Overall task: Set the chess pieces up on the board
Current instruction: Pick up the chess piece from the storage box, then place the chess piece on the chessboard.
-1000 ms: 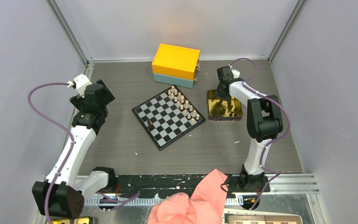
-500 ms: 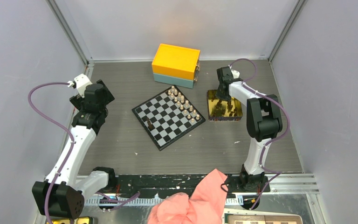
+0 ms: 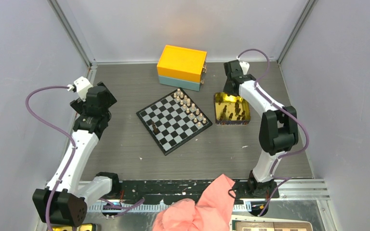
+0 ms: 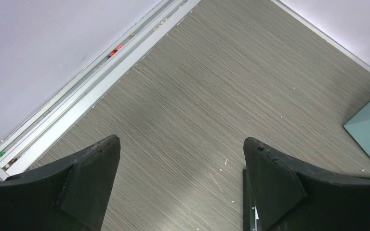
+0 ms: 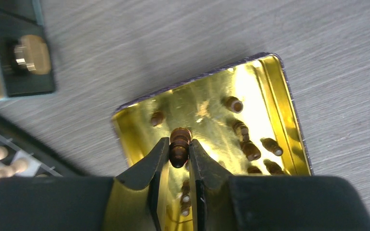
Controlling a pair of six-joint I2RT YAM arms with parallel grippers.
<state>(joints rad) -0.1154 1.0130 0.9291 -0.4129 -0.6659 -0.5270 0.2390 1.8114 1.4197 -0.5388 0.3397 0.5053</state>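
Note:
My right gripper should go left in the top view, then down onto the empty square (image 3: 150, 123) beside the dark piece; light pieces fill the board's opposite side.
The black-and-white board (image 3: 174, 121) lies turned like a diamond at the table's middle. Light tan pieces (image 3: 189, 106) stand in two rows along its far right side; one dark piece (image 3: 153, 127) stands midway along its near left side. A shiny gold tin (image 3: 231, 109) to the right holds several dark brown pieces (image 5: 250, 149). My right gripper (image 5: 178, 143) is shut on a dark brown piece (image 5: 179, 147), held above the tin's far left part (image 5: 135, 120); it is also in the top view (image 3: 231, 85). My left gripper (image 4: 182, 147) is open and empty over bare table at the far left (image 3: 98, 96).
An orange box with a teal base (image 3: 181, 67) stands behind the board; its corner shows in the right wrist view (image 5: 14, 53). A pink cloth (image 3: 200, 207) lies at the near edge. Walls and a metal rail (image 4: 101, 72) close the left side.
My right gripper has lifted up and toward the back out of the tin, carrying a dark piece; the tin is now uncovered. The left arm has barely moved.

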